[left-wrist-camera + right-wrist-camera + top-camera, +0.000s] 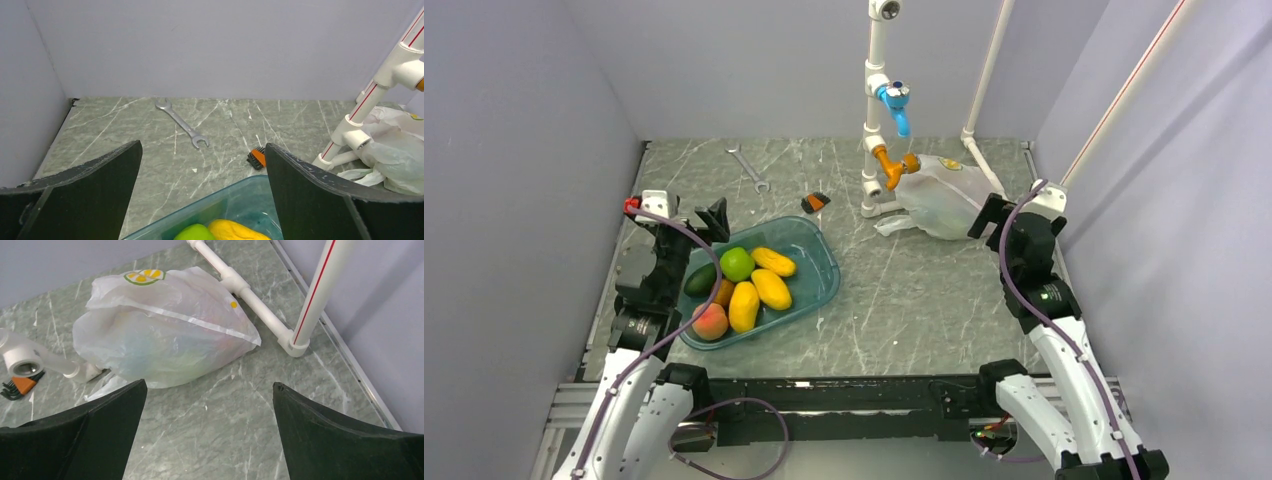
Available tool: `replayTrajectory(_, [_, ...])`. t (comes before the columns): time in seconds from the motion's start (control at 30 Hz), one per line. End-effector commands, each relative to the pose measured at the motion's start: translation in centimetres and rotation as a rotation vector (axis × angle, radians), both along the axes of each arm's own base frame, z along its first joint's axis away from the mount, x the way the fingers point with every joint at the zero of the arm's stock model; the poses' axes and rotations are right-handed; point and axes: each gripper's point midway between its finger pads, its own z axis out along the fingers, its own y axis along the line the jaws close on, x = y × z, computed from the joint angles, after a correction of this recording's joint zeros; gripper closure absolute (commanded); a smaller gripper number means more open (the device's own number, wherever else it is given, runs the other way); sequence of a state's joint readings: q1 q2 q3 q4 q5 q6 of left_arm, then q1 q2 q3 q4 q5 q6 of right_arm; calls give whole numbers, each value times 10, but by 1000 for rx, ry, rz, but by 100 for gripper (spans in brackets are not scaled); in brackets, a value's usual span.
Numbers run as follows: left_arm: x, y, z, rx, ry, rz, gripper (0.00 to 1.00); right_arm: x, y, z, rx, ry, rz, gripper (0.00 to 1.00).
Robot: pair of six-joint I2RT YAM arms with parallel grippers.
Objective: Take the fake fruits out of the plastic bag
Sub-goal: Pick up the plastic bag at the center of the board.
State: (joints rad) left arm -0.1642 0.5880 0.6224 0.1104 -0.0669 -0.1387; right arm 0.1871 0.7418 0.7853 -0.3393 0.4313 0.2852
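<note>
My right gripper moves down and across onto the loose film flap next, which juts from the bag below the gripper and to its left in the top view.
The translucent white plastic bag lies bulging on the table at the back right, against the white pipe stand. In the right wrist view the bag shows only faint green and pink shapes inside; the fruits in it cannot be told apart. My right gripper is open and empty, just in front of the bag, not touching it. My left gripper is open and empty above the teal tray's far left rim. A round green fruit lies in the tray, also seen in the left wrist view.
The teal tray also holds yellow mango-like fruits, a dark avocado and a peach. A wrench and an orange-black hex key set lie behind it. The pipe stand with taps rises at the back.
</note>
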Motion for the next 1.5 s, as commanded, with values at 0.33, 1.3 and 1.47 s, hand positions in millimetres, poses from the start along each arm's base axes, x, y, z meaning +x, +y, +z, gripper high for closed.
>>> replayTrajectory(0.33, [3,-2,22,-1,-43,-11,1,19,16,-52,142,44,-13,0])
replayTrajectory(1.3, [16,-9,7,-4,21,-37,1,127,158,-180,941,-11,99,4])
replayTrajectory(1.47, [19,-11,4,-3,32,-46,1,141,163,-193,965,-41,1,13])
